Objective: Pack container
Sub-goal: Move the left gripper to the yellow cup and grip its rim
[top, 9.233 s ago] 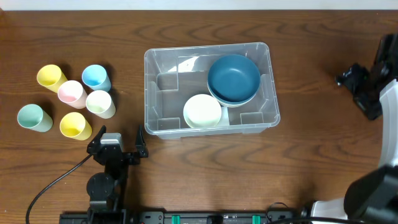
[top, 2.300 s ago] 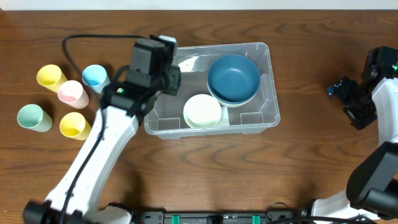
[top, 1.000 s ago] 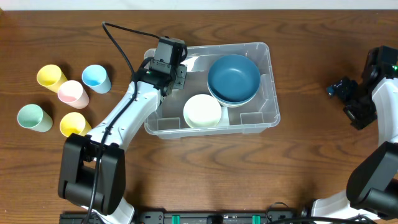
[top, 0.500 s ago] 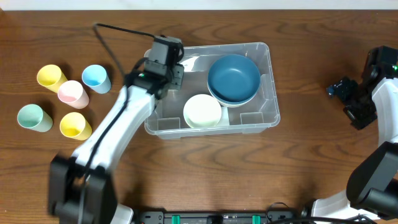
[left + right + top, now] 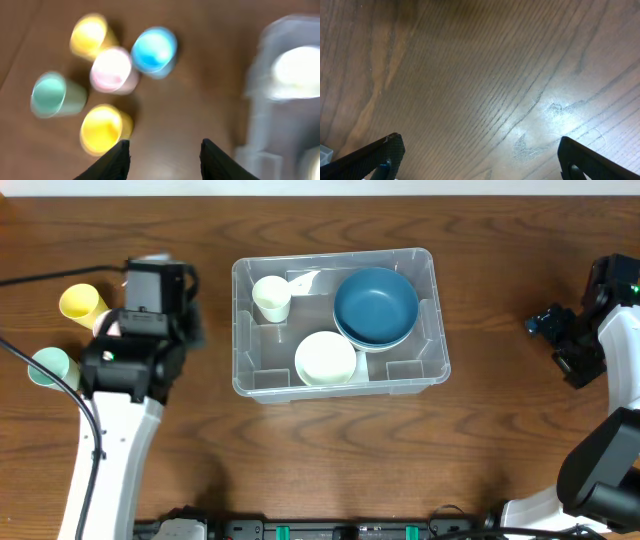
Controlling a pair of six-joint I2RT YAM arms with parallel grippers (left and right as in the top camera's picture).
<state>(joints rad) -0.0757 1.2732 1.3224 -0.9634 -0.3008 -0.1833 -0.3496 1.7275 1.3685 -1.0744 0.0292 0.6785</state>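
Bare wood leaves room for my fingers on the container side. My left gripper will next move down, away from the container (image 5: 425, 280), onto the nearer yellow cup's rim there.
The container (image 5: 425, 280) is a clear bin at the table's middle. It holds a blue bowl (image 5: 375, 305), a white bowl (image 5: 326, 358) and a cream cup (image 5: 271, 297) upright in its back left corner. In the blurred left wrist view my left gripper (image 5: 162, 152) is open and empty, hanging over bare wood between the loose cups and the container (image 5: 287, 115). Below it stand a blue cup (image 5: 154, 50), a pink cup (image 5: 111, 70), a teal cup (image 5: 50, 95) and two yellow cups (image 5: 102, 129). My right gripper (image 5: 485, 157) is wide open over bare wood.
From overhead my left arm (image 5: 135, 365) covers most of the cup cluster; a yellow cup (image 5: 80, 302) and a teal cup (image 5: 45, 365) show beside it. My right arm (image 5: 580, 340) is at the table's right edge, far from the container.
My left arm swung left from the container's back left corner to above the cups. The cream cup now stands free inside the container. The right arm has lowered a little.
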